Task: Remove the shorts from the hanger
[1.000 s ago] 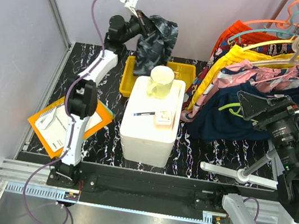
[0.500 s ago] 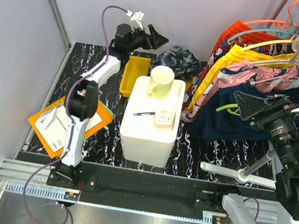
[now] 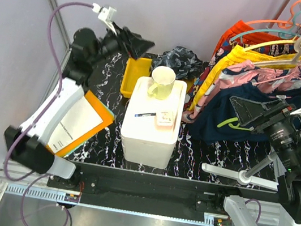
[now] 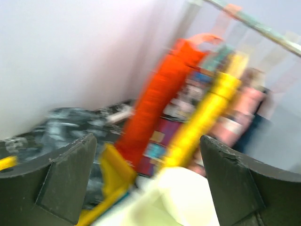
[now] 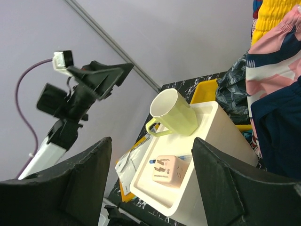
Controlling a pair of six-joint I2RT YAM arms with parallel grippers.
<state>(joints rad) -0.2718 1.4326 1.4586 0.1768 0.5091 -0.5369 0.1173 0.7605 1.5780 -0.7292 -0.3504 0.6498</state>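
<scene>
My left gripper will next pass the mug and close on the navy shorts' waistband end, as it hangs to the gripper's right in the top view.
The charcoal marbled shorts lie crumpled at the back of the table, partly over the yellow bin; they also show in the right wrist view. The navy shorts hang low on the rack among other garments, seen too at the right wrist view's edge. My left gripper is raised at the back left, open and empty; its wrist view is blurred. My right gripper hovers open just in front of the navy shorts, nothing between its fingers.
A white box mid-table carries a pale green mug, a pink plug adapter and a pen. Orange, yellow and floral shorts hang on hangers from the rail at right. A notebook lies at left.
The left gripper opened and let the marbled shorts drop at the back by the yellow bin, then the arm swung away to the left. The right gripper edged slightly left.
</scene>
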